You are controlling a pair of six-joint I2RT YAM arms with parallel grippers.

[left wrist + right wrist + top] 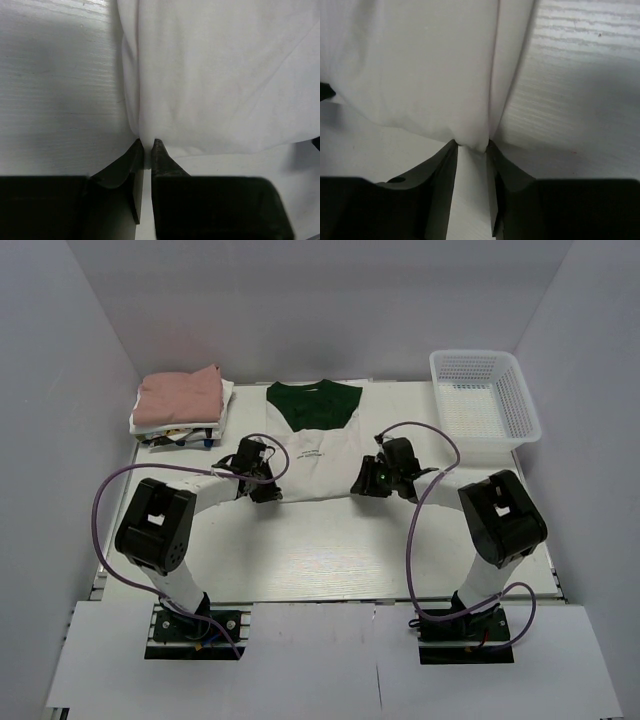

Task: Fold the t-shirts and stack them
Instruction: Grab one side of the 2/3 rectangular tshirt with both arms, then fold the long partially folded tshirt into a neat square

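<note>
My left gripper lifts with both hem corners pinched next and moves outward. It then lowers to release over the dark green top (288,402), which lies outward of it.
A cream-white t-shirt (315,455) with dark green folded over its top lies at the table's middle back, small dark print on its front. My left gripper (266,487) is shut on the shirt's lower left corner; in the left wrist view the white cloth (215,75) is pinched between the fingertips (159,149). My right gripper (367,482) is shut on the lower right corner; the right wrist view shows the cloth (420,65) bunched between its fingers (495,152). A folded pile (180,405) with a dusty pink shirt on top of white ones sits at the back left.
A white plastic mesh basket (485,400) stands at the back right corner. White walls enclose the table on three sides. Purple cables loop above both arms. Bare white table (320,550) lies in front of the shirt.
</note>
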